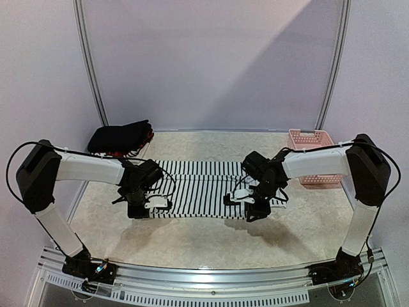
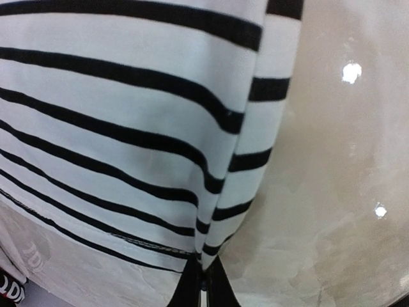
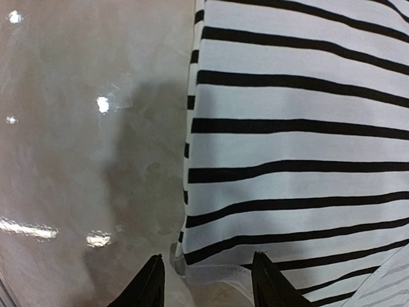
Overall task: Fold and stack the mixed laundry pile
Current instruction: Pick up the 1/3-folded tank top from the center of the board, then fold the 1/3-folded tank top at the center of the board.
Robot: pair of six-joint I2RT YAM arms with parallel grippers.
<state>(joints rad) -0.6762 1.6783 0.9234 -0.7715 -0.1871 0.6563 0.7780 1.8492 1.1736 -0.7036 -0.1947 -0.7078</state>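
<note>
The tank top's near half still lies unfolded, so the left gripper should next carry the tank top's pinched near edge outward over the middle of the striped tank top (image 1: 166,181) and let it go.
The black-and-white striped tank top (image 1: 198,185) lies across the middle of the table with its far side already folded in. My left gripper (image 1: 139,211) is at its near left edge. In the left wrist view the gripper (image 2: 204,284) is shut on a pinched fold of the striped tank top (image 2: 147,128). My right gripper (image 1: 252,212) is at the near right edge. In the right wrist view it (image 3: 208,284) is open, its fingers (image 3: 150,284) either side of the hem corner of the striped top (image 3: 294,141). A folded black T-shirt (image 1: 120,136) lies at the back left, with a red plaid edge (image 1: 148,137) showing beside it.
A pink perforated basket (image 1: 313,157) stands at the back right, just behind my right forearm. The pale mottled tabletop (image 1: 192,240) runs to a metal rail at the near edge. White walls close in the back and sides.
</note>
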